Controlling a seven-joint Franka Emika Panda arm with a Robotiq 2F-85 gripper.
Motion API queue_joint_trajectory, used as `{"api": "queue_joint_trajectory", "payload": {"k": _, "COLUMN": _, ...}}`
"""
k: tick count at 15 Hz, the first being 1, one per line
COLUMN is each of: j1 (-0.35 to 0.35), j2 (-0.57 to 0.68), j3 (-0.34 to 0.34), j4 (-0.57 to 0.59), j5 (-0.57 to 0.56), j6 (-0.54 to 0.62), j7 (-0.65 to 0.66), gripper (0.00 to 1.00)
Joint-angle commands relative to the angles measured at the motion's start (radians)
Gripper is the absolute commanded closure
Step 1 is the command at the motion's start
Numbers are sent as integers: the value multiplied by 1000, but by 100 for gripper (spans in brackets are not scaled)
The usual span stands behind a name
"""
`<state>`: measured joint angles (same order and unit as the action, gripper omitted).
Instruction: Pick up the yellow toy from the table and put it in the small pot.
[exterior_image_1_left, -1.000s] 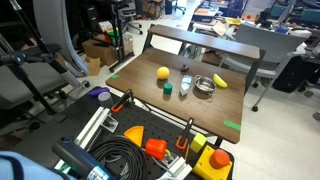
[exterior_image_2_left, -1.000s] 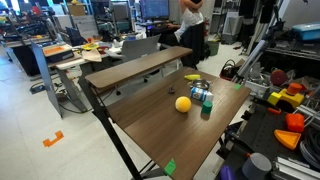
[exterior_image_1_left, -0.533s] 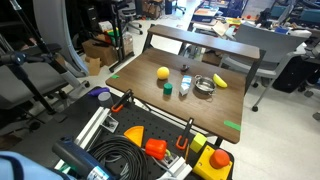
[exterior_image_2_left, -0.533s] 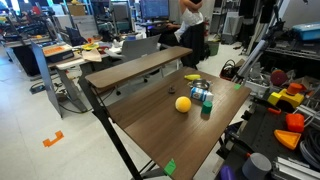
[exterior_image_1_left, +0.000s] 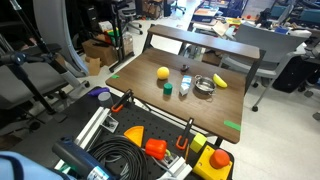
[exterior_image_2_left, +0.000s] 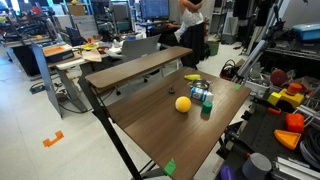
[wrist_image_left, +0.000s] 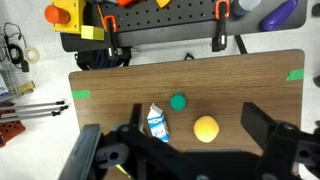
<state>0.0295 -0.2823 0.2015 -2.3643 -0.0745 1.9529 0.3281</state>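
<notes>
My gripper moves far down next, turning slightly, to close around the yellow toy's sides, because the ball lies on the tabletop well below its fingers.
The yellow toy (exterior_image_1_left: 163, 73) is a round ball lying on the dark wooden table (exterior_image_1_left: 140, 85); it also shows in an exterior view (exterior_image_2_left: 183, 103) and in the wrist view (wrist_image_left: 206, 129). The small pot (exterior_image_1_left: 205, 86), shiny silver, stands beyond it next to a yellow banana-like object (exterior_image_1_left: 220, 81); the pot (exterior_image_2_left: 198, 88) is hidden in the wrist view. My gripper (wrist_image_left: 195, 115) is open and empty, high above the table, with the ball between and below its fingers. The arm does not show clearly in either exterior view.
A small green cup (wrist_image_left: 178, 101) and a small white-blue carton (wrist_image_left: 157, 122) stand close to the ball. Green tape (wrist_image_left: 82, 96) marks the table corners. A tool cart with orange and yellow toys (exterior_image_1_left: 155, 148) and coiled cables (exterior_image_1_left: 110, 160) adjoins the table's near edge.
</notes>
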Motion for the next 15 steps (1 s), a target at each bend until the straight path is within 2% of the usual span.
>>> {"api": "queue_joint_trajectory", "payload": {"k": 1, "j1": 8, "j2": 134, "j3": -39, "j4": 60, "j5": 87, "j6": 109, "j7": 38, "gripper": 0}}
{"api": "queue_joint_trajectory", "payload": {"k": 8, "j1": 14, "j2": 470, "j3": -101, "j4": 212, "j5": 171, "j6": 283, "j7": 142, "gripper": 0}}
{"api": "queue_joint_trajectory", "payload": {"k": 15, "j1": 87, "j2": 775, "j3": -151, "j4": 338, "j5": 162, "j6": 435, "j7": 246, "gripper": 0}}
